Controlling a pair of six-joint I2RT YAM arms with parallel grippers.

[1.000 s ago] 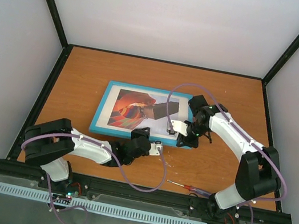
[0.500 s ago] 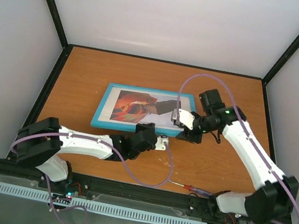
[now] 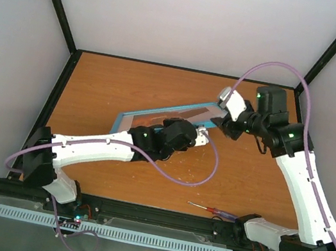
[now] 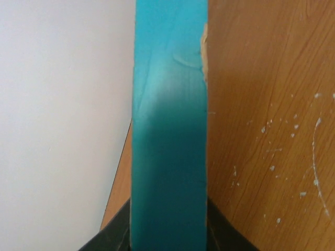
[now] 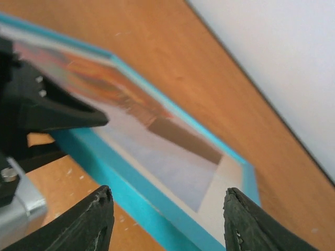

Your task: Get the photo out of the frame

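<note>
My left gripper turns and goes down to the left in the top view next, lays the frame face down on the tabletop, then releases it, as its front shows.
The turquoise frame [image 3: 127,120] is tipped up steeply on its far edge, front face toward the back wall. My left gripper [image 3: 180,128] is shut on its near rim. In the left wrist view that rim [image 4: 167,130] fills the gap between the jaws of the left gripper [image 4: 167,230]. The photo [image 5: 120,99] sits inside the frame [image 5: 131,183], orange stripes and a brown patch blurred, with a pale border around it. My right gripper [image 3: 225,124] hovers open just off the frame's right corner. Its own view shows the right gripper [image 5: 170,225] holding nothing.
A red-handled screwdriver [image 3: 212,209] lies on the wooden table [image 3: 96,87] near the front edge, by the right arm's base. White walls with black posts enclose the table on three sides. The left arm stretches diagonally across the table's near half.
The frame was tilted up only a little a second ago and now stands tilted up steeply. My left gripper closed on its near rim and lifted. My right gripper opened, let go and drew back to the upper right.
</note>
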